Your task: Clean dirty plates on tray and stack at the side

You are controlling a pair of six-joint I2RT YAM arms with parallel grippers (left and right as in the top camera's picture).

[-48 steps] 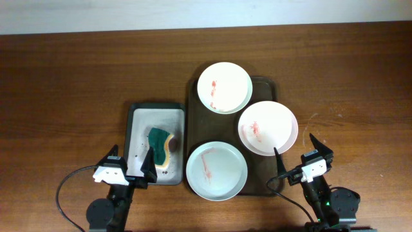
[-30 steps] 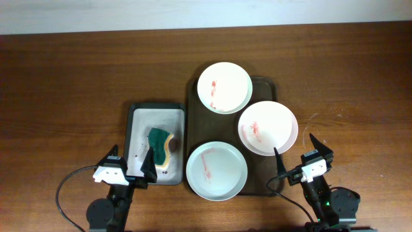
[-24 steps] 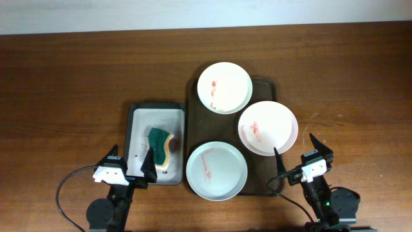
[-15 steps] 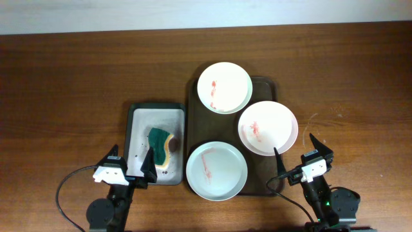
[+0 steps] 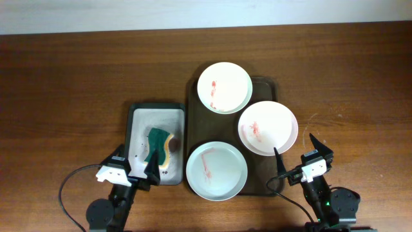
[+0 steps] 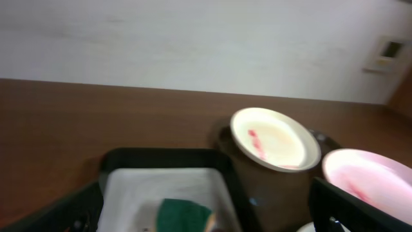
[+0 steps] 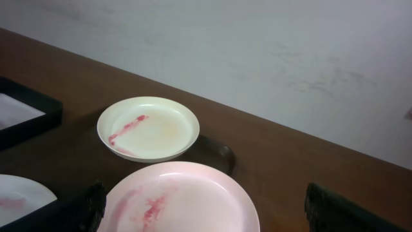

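Next, my left gripper tips down, since it faces the wall, and lowers outward onto the sponge's green middle, below and outward of the gripper's fingers.
Three white plates with red smears sit on the dark brown tray: a far plate, a pink-tinted right plate and a near plate. My left gripper is open and empty at the near end of the sponge tray. My right gripper is open and empty just near-right of the pink plate. The left wrist view shows the far plate and the pink plate. The right wrist view shows the far plate and the pink plate between the open fingers.
A small black-rimmed white tray left of the brown tray holds a green and yellow sponge; the sponge also shows in the left wrist view. Bare wooden table surrounds both trays.
My left gripper has shifted slightly right and forward over the near end of the sponge tray. The right arm and the plates have not moved.
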